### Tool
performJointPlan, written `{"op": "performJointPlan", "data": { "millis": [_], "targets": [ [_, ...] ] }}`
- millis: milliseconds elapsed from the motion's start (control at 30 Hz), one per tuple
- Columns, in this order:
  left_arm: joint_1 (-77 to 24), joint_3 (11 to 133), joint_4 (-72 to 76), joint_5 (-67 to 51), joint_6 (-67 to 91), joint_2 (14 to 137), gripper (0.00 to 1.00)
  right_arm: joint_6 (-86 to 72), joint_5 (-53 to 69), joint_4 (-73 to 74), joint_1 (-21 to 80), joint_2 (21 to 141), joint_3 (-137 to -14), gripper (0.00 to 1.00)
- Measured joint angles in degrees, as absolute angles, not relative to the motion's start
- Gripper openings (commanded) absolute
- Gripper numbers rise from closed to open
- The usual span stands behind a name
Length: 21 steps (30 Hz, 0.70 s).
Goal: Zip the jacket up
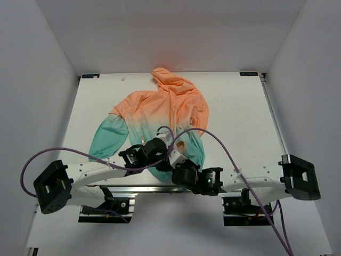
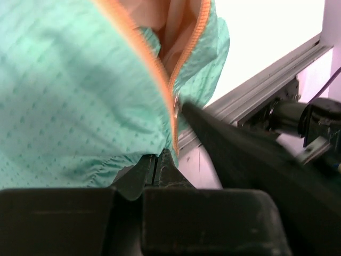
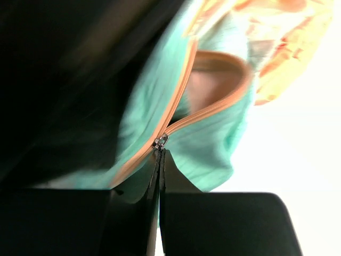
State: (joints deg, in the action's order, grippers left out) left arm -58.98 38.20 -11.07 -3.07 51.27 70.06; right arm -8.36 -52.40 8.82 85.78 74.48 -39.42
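The teal hem in my left gripper goes back past the aluminium bar next, before opening, since the zipper tapes (image 3: 208,109) above the slider (image 3: 160,141) still spread open.
The jacket (image 1: 165,106) lies flat on the white table (image 1: 240,117), hood at the far end, peach-orange fading to teal at the hem. Both grippers meet at the near hem. In the left wrist view, my left gripper (image 2: 158,159) is shut on the teal hem fabric (image 2: 80,106) just beside the bottom end of the orange zipper (image 2: 160,74). In the right wrist view, my right gripper (image 3: 161,153) is shut with the small metal zipper slider (image 3: 160,141) right at its fingertips. Above the slider the two zipper tapes (image 3: 208,109) spread apart, open. From above, my left gripper (image 1: 164,161) and my right gripper (image 1: 176,161) are largely hidden by the wrists.
The aluminium rail (image 2: 266,85) at the table's near edge runs just below the hem. Purple cables (image 1: 224,149) loop over both arms. White walls enclose the table on three sides.
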Motion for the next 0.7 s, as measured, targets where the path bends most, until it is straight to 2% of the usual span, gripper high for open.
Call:
{"op": "performJointPlan", "data": {
  "millis": [367,500,700],
  "targets": [
    [-59.00,38.20,-13.47,-4.01,51.48,69.23,0.00,-7.09,-48.64,7.16,78.98,71.92,-40.38,0.00],
    [-59.05,37.91,-16.03,-5.02,51.55,66.92,0.00,-6.70,-46.17,5.93,72.90,71.99,-41.58,0.00],
    [-59.13,30.98,-20.97,-6.68,54.17,57.36,0.00,-4.01,-41.08,0.12,62.81,76.12,-46.63,0.00]
  ]
}}
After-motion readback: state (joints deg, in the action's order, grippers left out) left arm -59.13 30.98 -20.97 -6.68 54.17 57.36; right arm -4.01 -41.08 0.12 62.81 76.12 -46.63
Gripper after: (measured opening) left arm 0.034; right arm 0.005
